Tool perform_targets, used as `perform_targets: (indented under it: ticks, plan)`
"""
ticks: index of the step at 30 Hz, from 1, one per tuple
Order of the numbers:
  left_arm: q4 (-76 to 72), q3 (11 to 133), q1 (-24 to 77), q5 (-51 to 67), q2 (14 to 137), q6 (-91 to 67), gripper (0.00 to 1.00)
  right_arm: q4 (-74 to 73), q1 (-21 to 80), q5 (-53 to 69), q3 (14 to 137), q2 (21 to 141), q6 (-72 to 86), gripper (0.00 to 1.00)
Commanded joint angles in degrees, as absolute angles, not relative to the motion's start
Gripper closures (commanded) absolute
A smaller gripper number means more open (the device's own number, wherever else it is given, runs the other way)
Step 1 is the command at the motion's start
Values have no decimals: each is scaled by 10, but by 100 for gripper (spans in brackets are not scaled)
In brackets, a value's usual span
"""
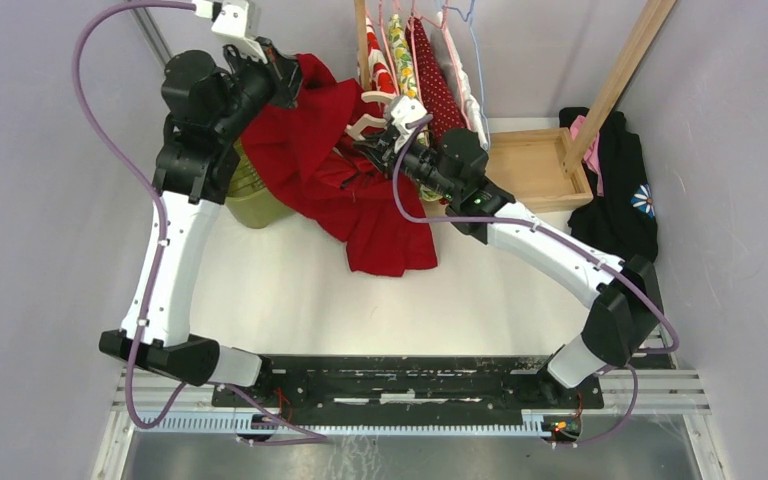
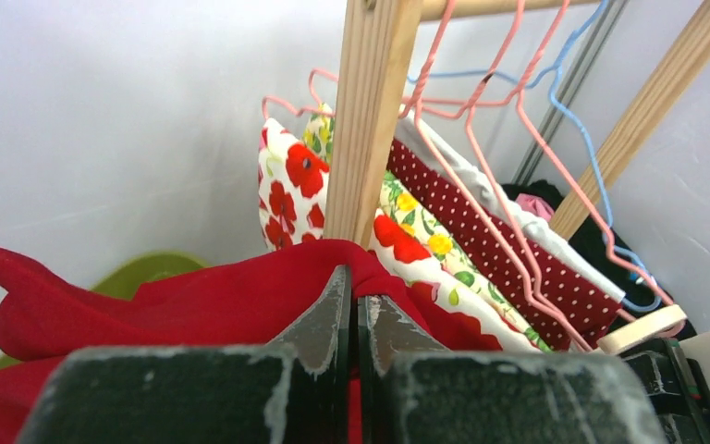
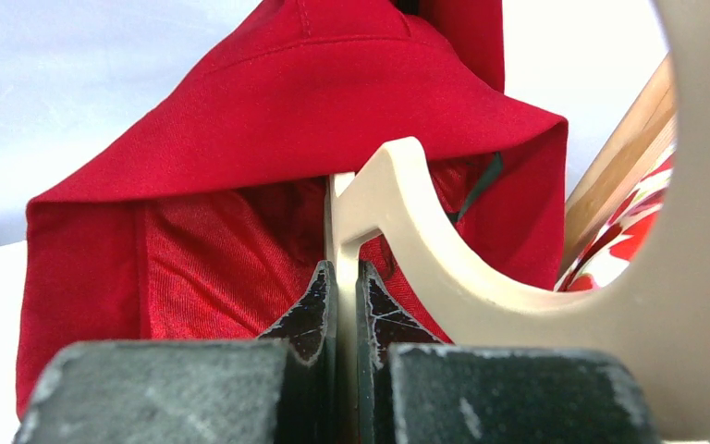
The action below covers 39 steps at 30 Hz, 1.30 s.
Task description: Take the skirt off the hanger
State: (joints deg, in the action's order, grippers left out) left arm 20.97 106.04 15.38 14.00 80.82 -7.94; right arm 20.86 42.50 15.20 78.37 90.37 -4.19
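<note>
My left gripper draws the pinched fold away from the right gripper, over the green bin, next and releases it, since the hanger still reaches into the skirt [image 1: 345,185].
A red skirt [image 1: 345,185] hangs between my two grippers at the back of the table, its lower part draped on the white tabletop. My left gripper [image 1: 282,82] is shut on the skirt's upper edge [image 2: 194,301], up near the rack. My right gripper [image 1: 372,148] is shut on a cream plastic hanger [image 1: 375,110]. In the right wrist view the hanger's flat tab [image 3: 340,222] is pinched between my jaws, and its curved arm [image 3: 481,277] runs right in front of the skirt [image 3: 240,185].
A wooden rack post [image 2: 370,120] holds pink and blue wire hangers with floral and dotted garments [image 1: 430,75]. A green bin [image 1: 250,195] stands under the skirt at left. A wooden base [image 1: 530,165] and a black garment [image 1: 620,195] lie at right.
</note>
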Motion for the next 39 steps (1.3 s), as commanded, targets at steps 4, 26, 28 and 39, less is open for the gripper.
perform_targets:
  ticks: [4,26,28,39]
  plan:
    - [207,1095,167,154,776,-104,97,307,420,145,845,890,-79,99]
    - [216,1226,15,-1,901,-9,97,64,416,74,619,616,-168,99]
    - [208,1193,-35,0,900,-10,97,43,414,67,614,601,-183,99]
    - [178,988,-79,56,883,-2,97,26,391,62,646,576,-195,99]
